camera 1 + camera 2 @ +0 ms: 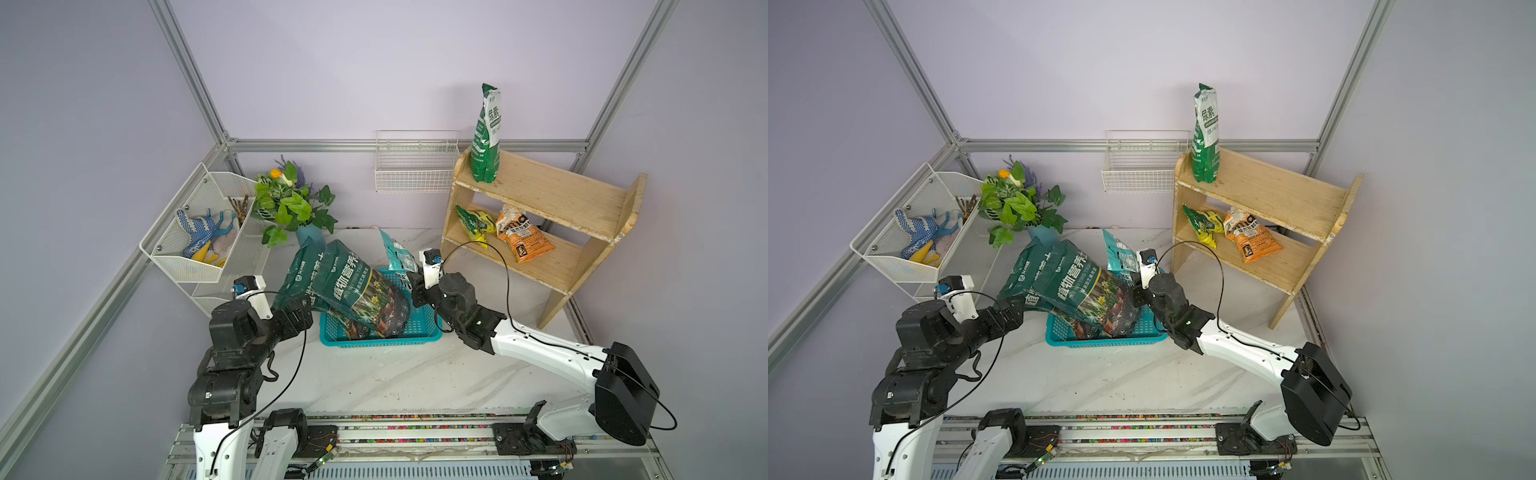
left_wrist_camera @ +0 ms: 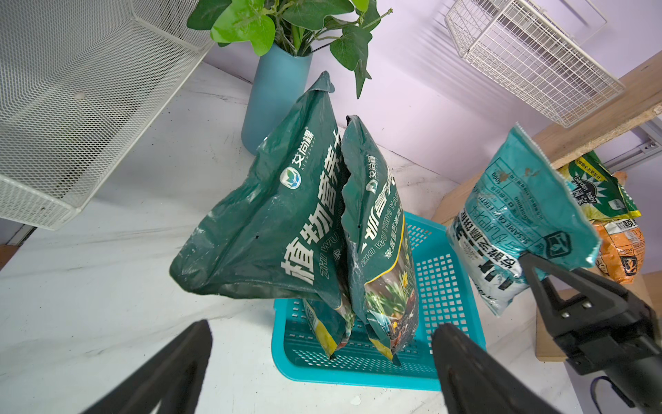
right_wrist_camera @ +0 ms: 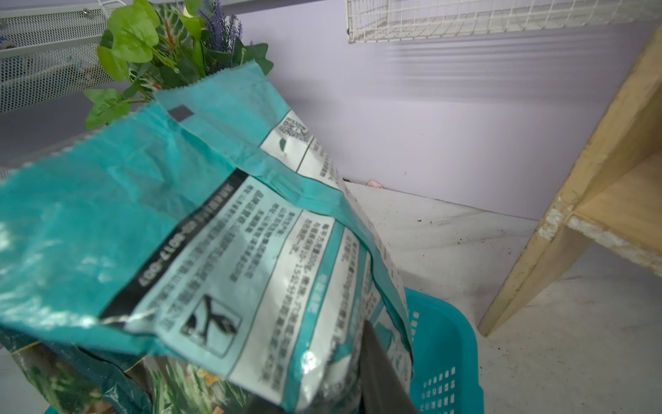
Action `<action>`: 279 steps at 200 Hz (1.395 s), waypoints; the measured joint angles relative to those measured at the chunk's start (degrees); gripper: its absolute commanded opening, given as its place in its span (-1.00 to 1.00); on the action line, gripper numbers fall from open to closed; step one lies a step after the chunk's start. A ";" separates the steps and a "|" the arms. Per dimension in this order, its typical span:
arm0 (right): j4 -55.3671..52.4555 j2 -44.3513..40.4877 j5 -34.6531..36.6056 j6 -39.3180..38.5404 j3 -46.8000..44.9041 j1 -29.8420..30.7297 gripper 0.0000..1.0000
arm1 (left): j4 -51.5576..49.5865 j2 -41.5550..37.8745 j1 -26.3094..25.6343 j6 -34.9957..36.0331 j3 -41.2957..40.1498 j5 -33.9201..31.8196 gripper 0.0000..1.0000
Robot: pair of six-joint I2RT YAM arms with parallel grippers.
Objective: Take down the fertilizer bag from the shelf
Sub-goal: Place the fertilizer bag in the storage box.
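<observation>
The basket's empty end (image 1: 421, 321) is below my right gripper, so my right gripper will lower the teal fertilizer bag (image 1: 397, 254) next and release it beside the dark green bags.
My right gripper (image 1: 415, 286) is shut on the lower part of a teal fertilizer bag (image 1: 397, 254) (image 3: 215, 233), which it holds upright over the back right corner of the teal basket (image 1: 374, 341). The light wooden shelf (image 1: 540, 195) stands at the back right. A tall green bag (image 1: 487, 137) stands on its top tier; a yellow-green bag (image 1: 476, 224) and an orange bag (image 1: 524, 239) lie on the lower tier. My left gripper (image 2: 324, 333) is open and holds nothing, just left of the basket. Two large dark green bags (image 1: 353, 291) lean in the basket.
A white mesh rack (image 1: 199, 232) with gloves hangs at the left wall. A leafy plant in a blue vase (image 1: 291, 203) stands behind the basket. A white wire wall basket (image 1: 415, 166) hangs beside the shelf's left panel. Marble tabletop (image 1: 395, 382) lies in front.
</observation>
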 measured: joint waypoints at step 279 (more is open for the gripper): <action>32.65 20.20 10.64 -0.13 -8.31 2.51 -0.81 | 0.00 -0.22 0.00 0.00 -0.04 0.00 1.00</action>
